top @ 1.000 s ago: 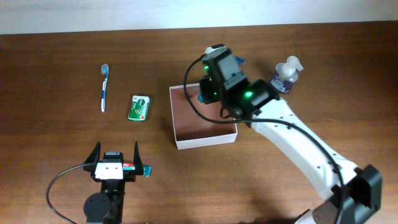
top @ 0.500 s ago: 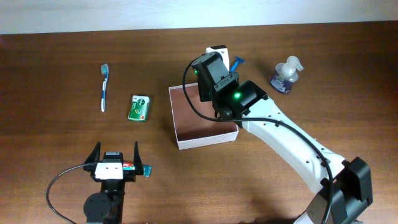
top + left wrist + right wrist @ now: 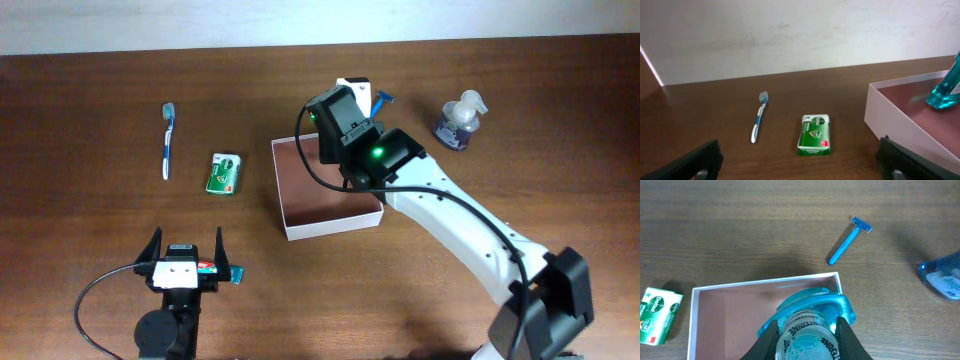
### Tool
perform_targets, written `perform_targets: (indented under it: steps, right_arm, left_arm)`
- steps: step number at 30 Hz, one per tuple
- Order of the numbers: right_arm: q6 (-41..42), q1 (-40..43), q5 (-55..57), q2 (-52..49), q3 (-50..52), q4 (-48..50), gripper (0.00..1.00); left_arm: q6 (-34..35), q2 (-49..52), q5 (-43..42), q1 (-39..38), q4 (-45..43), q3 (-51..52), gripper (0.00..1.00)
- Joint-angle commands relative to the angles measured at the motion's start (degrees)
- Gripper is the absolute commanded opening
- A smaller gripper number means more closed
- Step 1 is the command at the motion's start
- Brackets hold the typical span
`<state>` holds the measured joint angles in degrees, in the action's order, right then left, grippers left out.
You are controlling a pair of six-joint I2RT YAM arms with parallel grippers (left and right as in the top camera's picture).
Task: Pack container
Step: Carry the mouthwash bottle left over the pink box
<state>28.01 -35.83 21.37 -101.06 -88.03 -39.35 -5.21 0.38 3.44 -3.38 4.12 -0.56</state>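
The bottle still hangs above the container's bottom. My right gripper should lower it toward the container's far corner by the razor (image 3: 827, 285) before opening.
The container (image 3: 331, 227) is a square white-walled box with a reddish-brown floor at the table's middle. It also shows in the left wrist view (image 3: 890, 118) and the right wrist view (image 3: 730, 325). My right gripper (image 3: 341, 122) is shut on a teal mouthwash bottle (image 3: 815, 305), held over the container's far right part. The bottle's lower end shows in the left wrist view (image 3: 945, 91). The right jaws (image 3: 806, 336) clamp the bottle's clear cap. My left gripper (image 3: 186, 241) is open and empty near the front left; its jaws (image 3: 802, 167) face the back of the table.
A blue-white toothbrush (image 3: 168, 140) and a green flat packet (image 3: 224, 172) lie left of the container. A blue razor (image 3: 381, 100) lies behind it. A clear spray bottle (image 3: 458, 120) stands at the back right.
My right gripper has moved left with the mouthwash bottle, further over the container. The razor behind it has come into view. The left arm has not moved.
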Motion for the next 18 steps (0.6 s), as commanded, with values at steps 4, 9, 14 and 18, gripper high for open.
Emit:
perform_targets:
  steps: [4, 9, 14, 18]
  right_arm:
    - [2.5, 0.0, 0.7, -2.9, -2.4, 0.7, 0.09]
    - [3.0, 0.0, 0.7, -4.3, -2.4, 0.9, 0.09]
    - [3.0, 0.6, 0.7, -5.8, -2.4, 1.0, 0.09]
    - [3.2, 1.6, 0.2, -6.2, -2.4, 1.0, 0.09]
  left_arm:
    - [-1.1, 0.0, 0.5, -0.2, 0.4, 0.0, 0.99]
    - [-1.1, 0.0, 0.5, -0.2, 0.4, 0.0, 0.99]
    - [-1.1, 0.0, 0.5, -0.2, 0.4, 0.0, 0.99]
    - [-1.1, 0.0, 0.5, -0.2, 0.4, 0.0, 0.99]
